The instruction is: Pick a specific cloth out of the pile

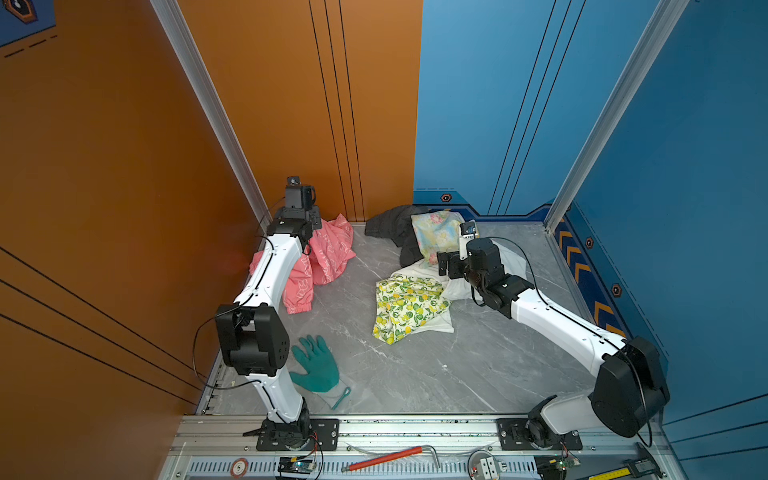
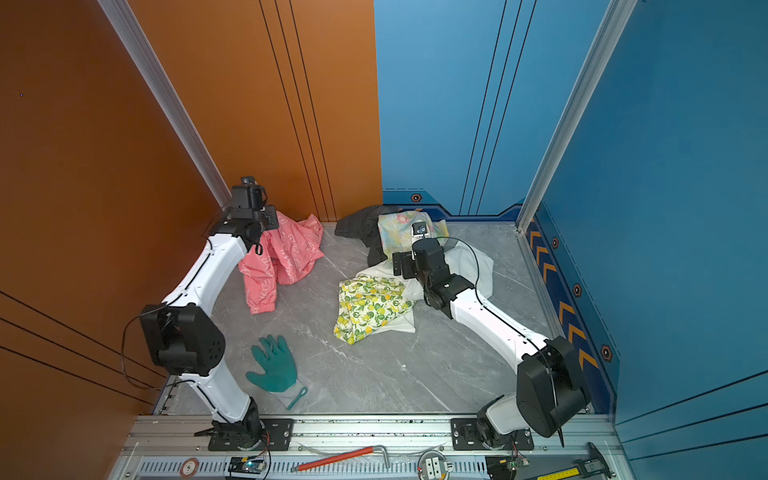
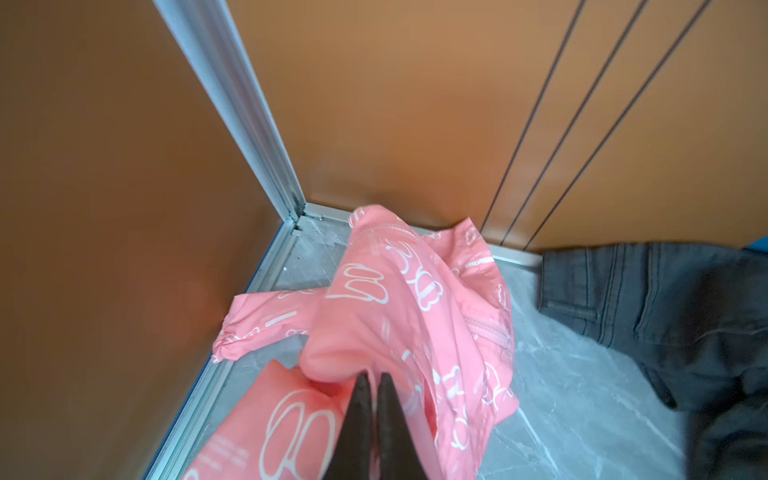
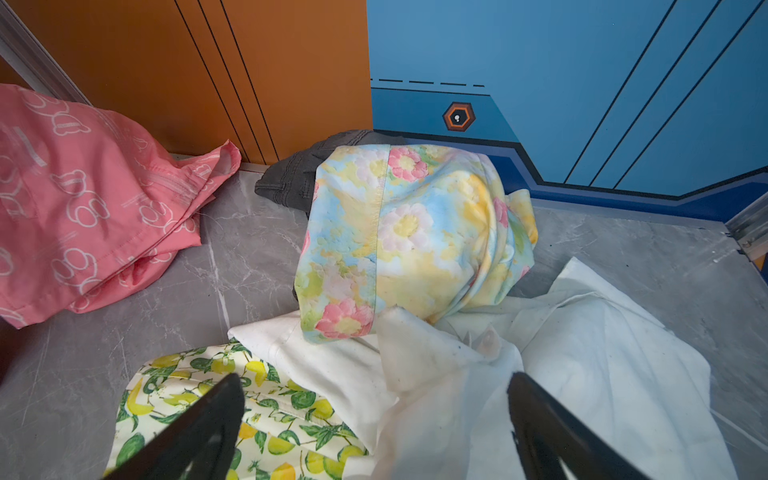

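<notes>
The left gripper moves down toward that part next and releases the fold.
The cloth (image 1: 328, 253) (image 2: 291, 253) is coral-pink with white bear outlines. It hangs and drapes in the far left corner, apart from the pile (image 1: 415, 286) (image 2: 374, 291). My left gripper (image 3: 375, 377) is shut on a fold of the cloth (image 3: 415, 307); one gathered cuff trails by the wall. My right gripper (image 4: 376, 382) is open above the pile's white cloth (image 4: 582, 353), with nothing between its fingers. The lemon-print cloth (image 4: 249, 415), a pastel floral piece (image 4: 407, 232) and a dark grey piece (image 4: 291, 174) lie around it. The pink cloth (image 4: 83, 199) shows to the side.
A green glove (image 1: 316, 365) lies on the grey table near the left arm's base. A red-handled tool (image 1: 386, 457) and a caliper (image 1: 640, 467) rest on the front rail. The orange wall (image 1: 124, 166) and the blue wall (image 1: 685, 208) close in the sides and back.
</notes>
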`<state>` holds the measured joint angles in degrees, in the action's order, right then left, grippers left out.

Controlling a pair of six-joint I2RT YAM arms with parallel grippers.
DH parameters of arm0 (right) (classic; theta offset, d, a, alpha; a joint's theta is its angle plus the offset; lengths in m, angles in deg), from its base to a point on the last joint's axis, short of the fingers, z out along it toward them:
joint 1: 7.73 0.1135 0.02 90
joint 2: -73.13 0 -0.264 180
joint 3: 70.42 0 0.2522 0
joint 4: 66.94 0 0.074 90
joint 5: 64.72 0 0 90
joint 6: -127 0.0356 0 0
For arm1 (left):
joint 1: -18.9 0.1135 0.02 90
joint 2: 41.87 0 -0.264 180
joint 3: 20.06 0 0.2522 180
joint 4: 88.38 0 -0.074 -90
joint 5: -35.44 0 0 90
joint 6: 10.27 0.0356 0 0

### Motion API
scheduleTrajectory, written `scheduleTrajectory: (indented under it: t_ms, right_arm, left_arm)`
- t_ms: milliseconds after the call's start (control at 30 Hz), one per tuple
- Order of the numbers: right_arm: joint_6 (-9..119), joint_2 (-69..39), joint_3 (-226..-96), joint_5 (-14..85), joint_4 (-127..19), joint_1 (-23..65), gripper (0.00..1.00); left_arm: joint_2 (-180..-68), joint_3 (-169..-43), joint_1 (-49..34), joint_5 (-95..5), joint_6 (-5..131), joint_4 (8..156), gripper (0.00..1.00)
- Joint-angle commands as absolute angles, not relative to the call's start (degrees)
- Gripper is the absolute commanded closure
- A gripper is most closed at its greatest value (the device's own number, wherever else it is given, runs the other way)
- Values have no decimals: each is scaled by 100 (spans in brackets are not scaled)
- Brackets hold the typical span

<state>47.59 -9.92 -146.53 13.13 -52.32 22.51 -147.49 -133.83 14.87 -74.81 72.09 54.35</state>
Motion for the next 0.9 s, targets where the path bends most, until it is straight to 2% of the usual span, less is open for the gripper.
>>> scheduleTrajectory:
  t_ms: [0,267,567,867]
  right_arm:
    - [4875,-925,-14512,1324,-5241,2277,0]
    - [4906,-807,-14335,1227,-5151,2277,0]
    - [4947,-941,-14353,1227,-5152,2277,0]
    - [4968,-1046,-14311,1220,-5218,2295,0]
  left_arm:
    - [-15604,-13899,1292,-7746,7470,4801,100]
    - [-17528,-15543,1202,-7685,7378,3298,100]
    - [-17944,-15268,1725,-7216,7119,2899,100]
    - [-17640,-14504,2162,-6747,6945,2875,100]
